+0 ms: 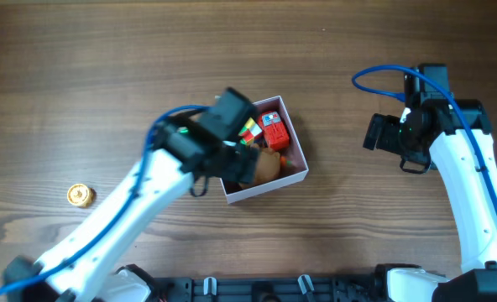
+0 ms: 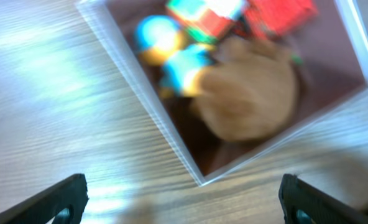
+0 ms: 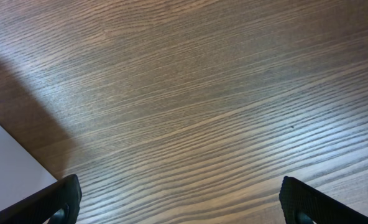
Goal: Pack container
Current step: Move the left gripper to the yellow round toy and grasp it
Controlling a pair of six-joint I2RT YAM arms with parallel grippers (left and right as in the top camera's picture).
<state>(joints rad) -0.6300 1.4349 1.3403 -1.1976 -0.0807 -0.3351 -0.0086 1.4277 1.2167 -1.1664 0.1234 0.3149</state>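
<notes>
The gold round object (image 1: 81, 195) lies unpacked below my left gripper, to its left in the overhead view. My left gripper needs to swing away from the container (image 1: 271, 185) next and go down onto it.
The container (image 1: 271, 185) is a square shallow box with white walls and a dusty pink inside, at the table's middle. In it lie a red toy (image 1: 274, 130), a multicoloured cube (image 1: 250, 130) and a brown rounded toy (image 1: 267, 166). My left gripper (image 1: 232, 159) hovers over the container's near left corner, open and empty. In the left wrist view the container's wall (image 2: 148, 99) and the blurred brown toy (image 2: 249, 93) lie ahead of the open jaws (image 2: 184, 205). My right gripper (image 1: 381, 134) is open and empty over bare table, right of the container, as the right wrist view (image 3: 181, 202) also shows.
A small gold round object (image 1: 80, 195) lies on the table at the near left, apart from the container. A white surface (image 3: 10, 171) shows at the lower left of the right wrist view. The table is dark wood grain.
</notes>
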